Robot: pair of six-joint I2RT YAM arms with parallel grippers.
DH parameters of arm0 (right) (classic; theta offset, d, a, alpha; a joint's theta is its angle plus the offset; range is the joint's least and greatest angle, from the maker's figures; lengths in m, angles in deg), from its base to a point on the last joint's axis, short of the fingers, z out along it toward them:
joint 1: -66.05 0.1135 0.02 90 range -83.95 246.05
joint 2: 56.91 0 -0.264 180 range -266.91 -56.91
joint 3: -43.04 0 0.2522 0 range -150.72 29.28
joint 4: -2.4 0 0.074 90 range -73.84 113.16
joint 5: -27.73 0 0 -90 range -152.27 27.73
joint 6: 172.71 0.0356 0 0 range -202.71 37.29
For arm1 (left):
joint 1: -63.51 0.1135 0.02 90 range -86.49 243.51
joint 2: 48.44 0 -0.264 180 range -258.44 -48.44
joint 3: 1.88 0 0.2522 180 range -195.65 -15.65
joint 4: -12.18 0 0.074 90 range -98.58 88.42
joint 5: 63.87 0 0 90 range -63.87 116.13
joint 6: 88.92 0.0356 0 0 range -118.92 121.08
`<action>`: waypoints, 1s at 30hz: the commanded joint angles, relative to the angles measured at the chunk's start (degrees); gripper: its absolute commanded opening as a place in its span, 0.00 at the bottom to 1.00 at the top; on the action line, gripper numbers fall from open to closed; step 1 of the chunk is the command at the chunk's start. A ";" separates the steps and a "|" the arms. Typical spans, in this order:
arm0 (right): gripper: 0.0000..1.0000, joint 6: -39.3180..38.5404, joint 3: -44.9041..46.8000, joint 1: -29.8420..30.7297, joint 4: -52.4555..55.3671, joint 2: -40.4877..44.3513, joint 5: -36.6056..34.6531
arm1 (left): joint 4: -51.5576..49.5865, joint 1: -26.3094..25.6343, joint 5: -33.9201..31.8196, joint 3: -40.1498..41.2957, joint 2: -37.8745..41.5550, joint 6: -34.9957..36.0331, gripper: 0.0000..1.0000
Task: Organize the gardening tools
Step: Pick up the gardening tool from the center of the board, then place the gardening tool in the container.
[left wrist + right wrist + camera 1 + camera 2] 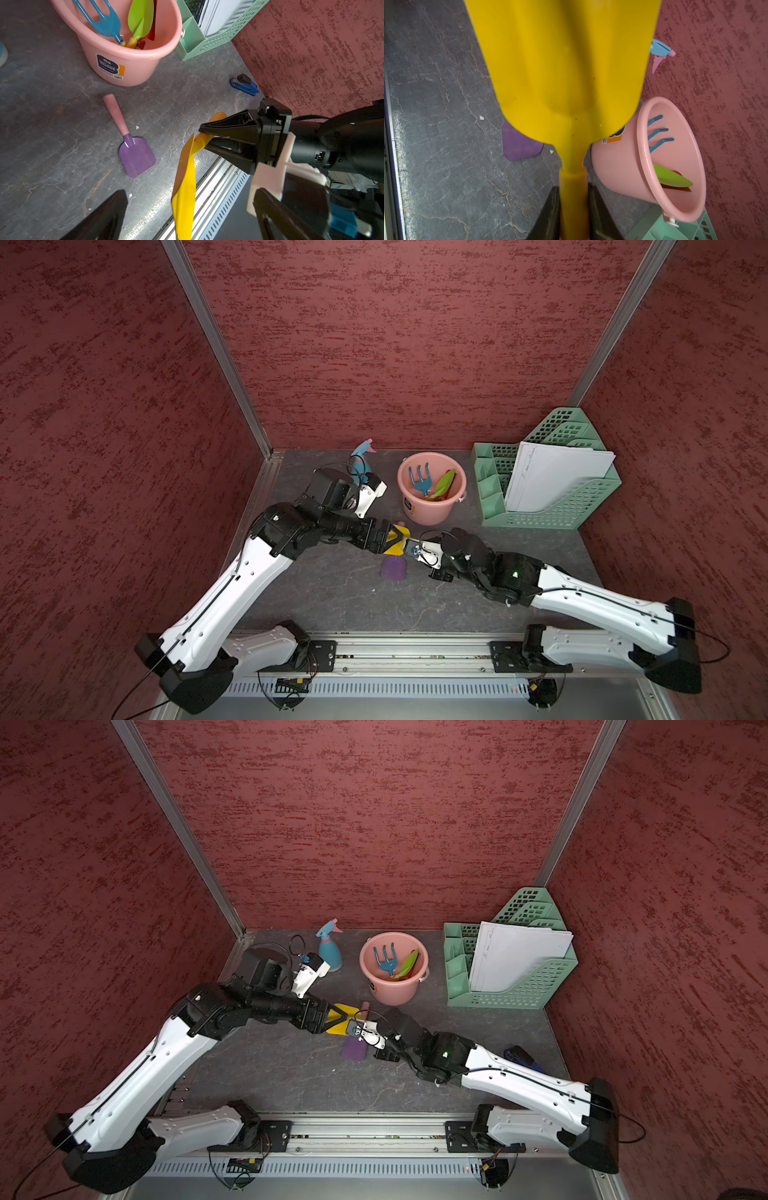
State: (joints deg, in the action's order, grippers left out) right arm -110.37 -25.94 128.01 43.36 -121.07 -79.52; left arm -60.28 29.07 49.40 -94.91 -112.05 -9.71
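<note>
Next, my right gripper swings outward over the pink bucket's opening (pixel 432 477) and lets go of the yellow shovel (pixel 395 541) inside, since the bucket stands outward of the gripper.
The yellow shovel (pixel 185 187) hangs above the table's middle. My right gripper (pixel 573 191) is shut on its handle. My left gripper (pixel 191 193) is open, its fingers (pixel 108 218) standing wide on either side of the blade without touching it. In both top views the two grippers meet at the shovel (pixel 395 541). Just in front of it the purple scoop (pixel 394 569) with its pink handle lies flat on the table. The pink bucket (pixel 430 516) holds the blue claw (pixel 419 480), green trowel (pixel 445 483) and red spade (pixel 152 31). The blue spray bottle (pixel 330 948) stands at the back left.
A mint-green mesh file rack (pixel 552 506) with white papers fills the back right corner. A blue stapler (pixel 521 1056) lies by the right wall, partly behind my right arm. Red walls close in three sides; a metal rail (pixel 395 651) runs along the front.
</note>
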 commanded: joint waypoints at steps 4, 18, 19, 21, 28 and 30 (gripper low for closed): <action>0.00 8.79 1.85 -4.01 -8.73 1.62 -3.05 | 6.66 5.57 -3.61 5.54 7.56 -4.72 1.00; 0.00 26.00 -4.69 -17.71 -25.14 -9.27 3.64 | 18.69 7.89 -4.59 20.47 12.21 -8.89 1.00; 0.00 27.14 -5.87 -18.68 -26.18 -10.75 4.17 | 19.83 7.88 -4.97 21.96 12.62 -9.19 1.00; 0.00 29.15 -8.25 -20.52 -27.85 -13.53 5.06 | 21.69 7.81 -5.50 23.95 13.18 -9.68 1.00; 0.00 36.99 -13.40 -26.67 -34.75 -22.43 7.35 | 25.82 7.15 -6.88 28.13 13.05 -10.83 1.00; 0.00 38.81 -13.92 -27.85 -36.57 -24.48 7.76 | 26.50 6.79 -7.37 28.80 12.55 -10.77 1.00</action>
State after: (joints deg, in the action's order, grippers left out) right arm -76.73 -37.98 101.89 12.89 -143.43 -73.88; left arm -37.48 36.33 43.48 -67.15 -99.38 -20.09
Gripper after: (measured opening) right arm 0.240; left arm 0.996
